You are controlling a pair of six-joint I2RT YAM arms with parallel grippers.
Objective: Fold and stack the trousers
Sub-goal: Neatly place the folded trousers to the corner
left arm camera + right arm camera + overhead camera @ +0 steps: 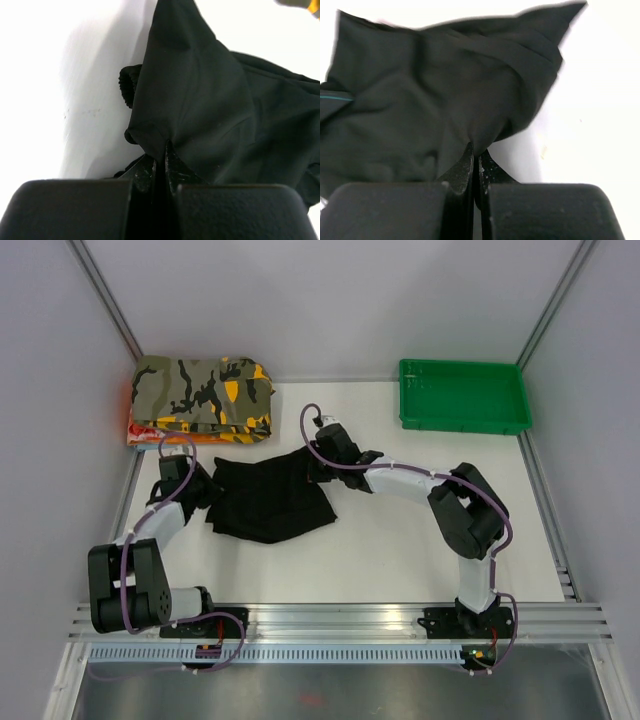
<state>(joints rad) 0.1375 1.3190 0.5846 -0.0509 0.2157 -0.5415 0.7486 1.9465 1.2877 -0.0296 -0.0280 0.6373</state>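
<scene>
The folded camouflage garment is outward of my left gripper, so I should next lift the gripper, carry the trousers' edge outward and down onto that garment, and let go.
The black trousers [270, 495] lie bunched on the white table between my two arms. My left gripper [200, 483] is shut on their left edge; in the left wrist view its jaws [161, 150] pinch a fold of the black cloth [210, 105], with a ribbed cuff [127, 85] showing beside it. My right gripper [322, 472] is shut on their right upper edge; in the right wrist view its jaws [475, 152] pinch the cloth [435, 100], which spreads away from them.
A folded olive, black and orange camouflage garment [203, 390] lies on an orange one at the back left. A green tray [462, 395] stands at the back right. Grey walls close in the table on three sides.
</scene>
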